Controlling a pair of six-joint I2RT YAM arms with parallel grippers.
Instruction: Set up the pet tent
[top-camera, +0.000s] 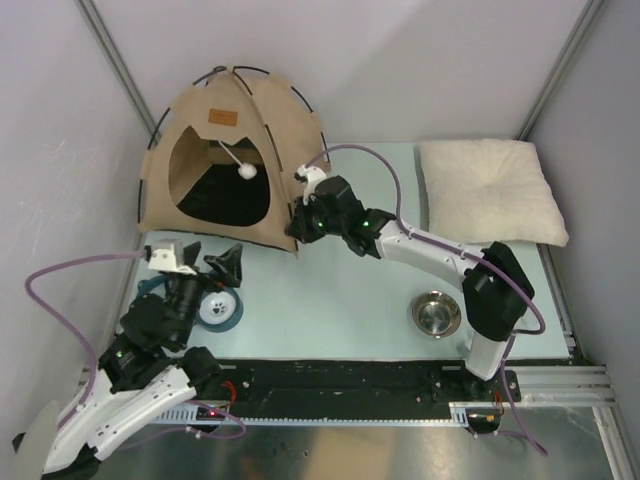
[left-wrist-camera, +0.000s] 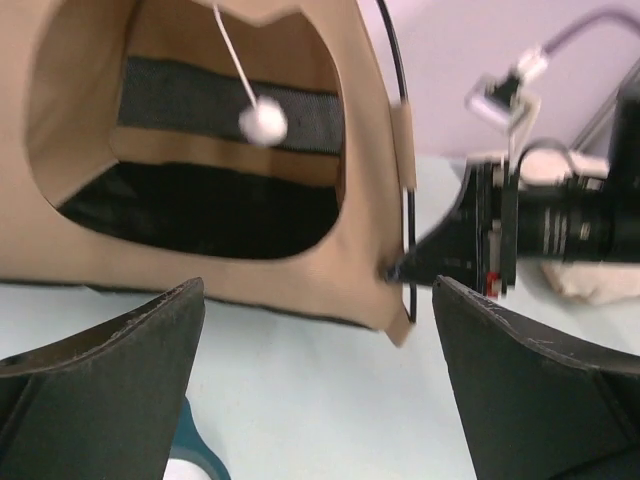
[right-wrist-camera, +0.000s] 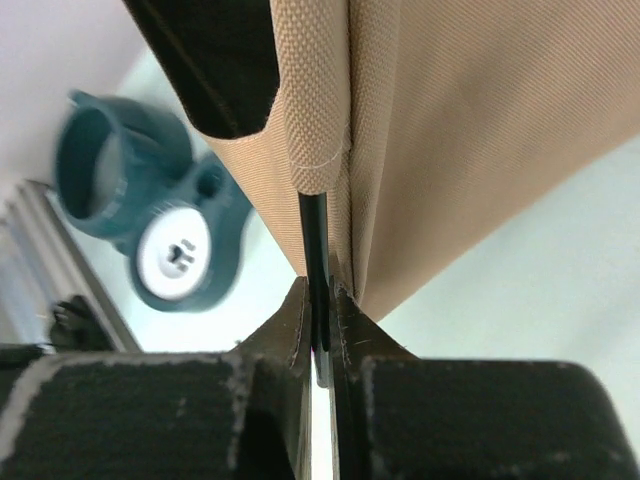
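Observation:
The tent is close to one side, so next I need to pull my right gripper with the end of the black pole across the clear floor toward the metal bowl.
The pet tent (top-camera: 200, 120) stands as a tan dome at the back left, its dark opening facing the arms. A white pompom (top-camera: 246, 171) hangs in the doorway, and a brown label (top-camera: 222, 118) sits above it. My right gripper (top-camera: 298, 232) is at the tent's front right corner. In the right wrist view this gripper (right-wrist-camera: 318, 300) is shut on the thin black pole (right-wrist-camera: 312, 230) beside the tan fabric (right-wrist-camera: 450, 120). My left gripper (top-camera: 200, 270) hovers open in front of the tent. Nothing lies between its fingers (left-wrist-camera: 120, 370), and it is short of the tent's lower edge (left-wrist-camera: 250, 285).
A cream pillow (top-camera: 490, 190) lies at the back right. A metal bowl (top-camera: 437, 313) sits near the right arm's base. A teal round toy (top-camera: 222, 310) lies just beside my left gripper. Grey walls close in behind the tent and on both sides.

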